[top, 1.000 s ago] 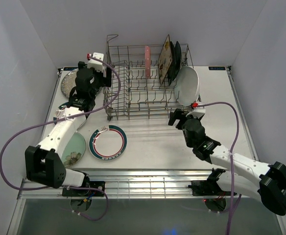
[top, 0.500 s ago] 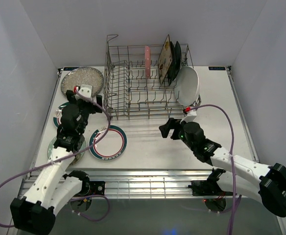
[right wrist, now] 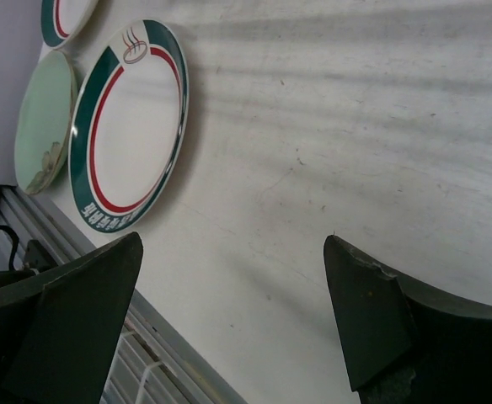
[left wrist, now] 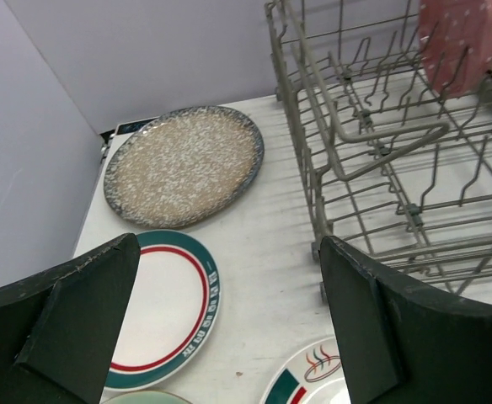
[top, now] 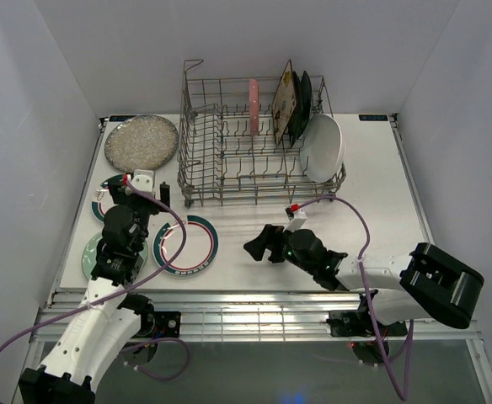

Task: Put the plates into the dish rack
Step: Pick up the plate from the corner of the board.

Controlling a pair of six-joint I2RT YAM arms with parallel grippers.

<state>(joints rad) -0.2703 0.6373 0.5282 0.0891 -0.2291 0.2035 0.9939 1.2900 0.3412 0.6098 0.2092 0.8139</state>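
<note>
My right gripper swings left in the top view to the ringed plate next, with its fingers on either side of the plate's nearest rim [top: 213, 247] [right wrist: 171, 167].
The grey wire dish rack [top: 198, 178] stands at the back middle of the table. It holds a pink plate [top: 253, 105], a square floral plate, dark plates [top: 285, 105] and a white oval plate [top: 323, 147] on edge. On the table lie a speckled silver plate [top: 141, 140], a teal-rimmed plate [top: 100, 200], a pale green plate [top: 89, 254] and a teal-and-red-ringed plate [top: 191, 244]. My left gripper [top: 136, 194] hovers open over the left plates, holding nothing. My right gripper [top: 259, 244] is open and low, just right of the ringed plate [right wrist: 128, 126].
The rack's corner handle [left wrist: 389, 139] juts toward my left gripper [left wrist: 229, 252]. Metal rails [right wrist: 145, 353] run along the table's near edge below my right gripper [right wrist: 233, 244]. Purple cables loop off both arms. Side walls stand close on the left and right.
My left arm has drawn back from the rack's left end toward the near left. My right gripper has swung left and nearer, toward the ringed plate. Both stay open.
</note>
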